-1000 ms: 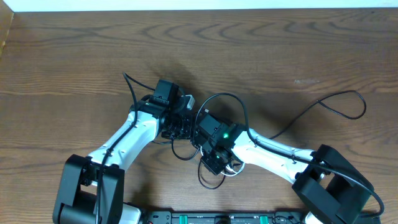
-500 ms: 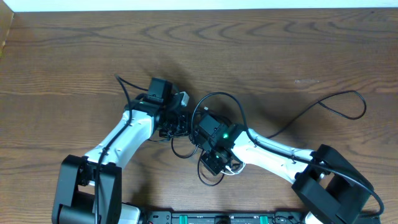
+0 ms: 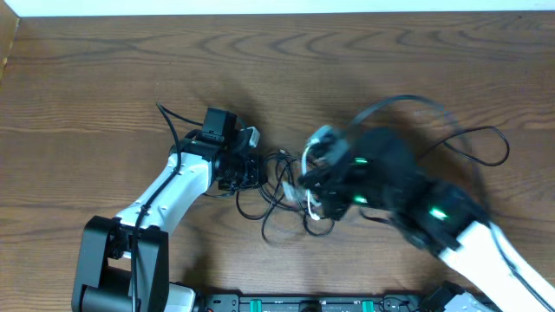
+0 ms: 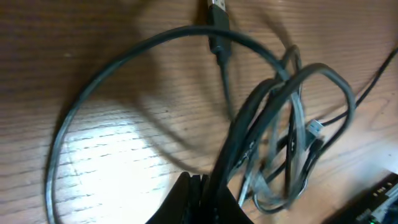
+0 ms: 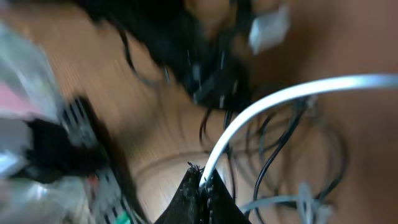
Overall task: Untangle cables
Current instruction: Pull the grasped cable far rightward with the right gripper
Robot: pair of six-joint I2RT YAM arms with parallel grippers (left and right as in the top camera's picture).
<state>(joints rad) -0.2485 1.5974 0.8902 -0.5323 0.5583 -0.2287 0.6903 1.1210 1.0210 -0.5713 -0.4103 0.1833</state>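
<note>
The white cable goes to my right gripper's right in the overhead view next, onto bare tabletop past the black loop [image 3: 535, 144], and my right gripper releases it clear of the tangle.
The cables lie in a tangle [image 3: 286, 186] on the wooden table between my two grippers. My left gripper [image 3: 257, 170] sits at the tangle's left side. In the left wrist view it [image 4: 208, 186] is shut on the black cable [image 4: 249, 118], which runs up from the jaws and loops round to a plug [image 4: 217, 9]. The right arm is motion-blurred. My right gripper [image 3: 314, 178] is at the tangle's right side. In the right wrist view it [image 5: 204, 180] is shut on the white cable [image 5: 292, 90], which arcs up to the right. A white part of my left gripper shows above.
A thicker black arm wire [image 3: 473, 139] loops over the table at the right. A dark equipment strip [image 3: 312, 303] runs along the near edge. The table's far edge [image 3: 277, 12] is at the top.
The right gripper has shut on the white cable, and its arm has swung fast to the right and up, drawing the white cable out of the tangle. The left gripper has shifted slightly left, still shut.
</note>
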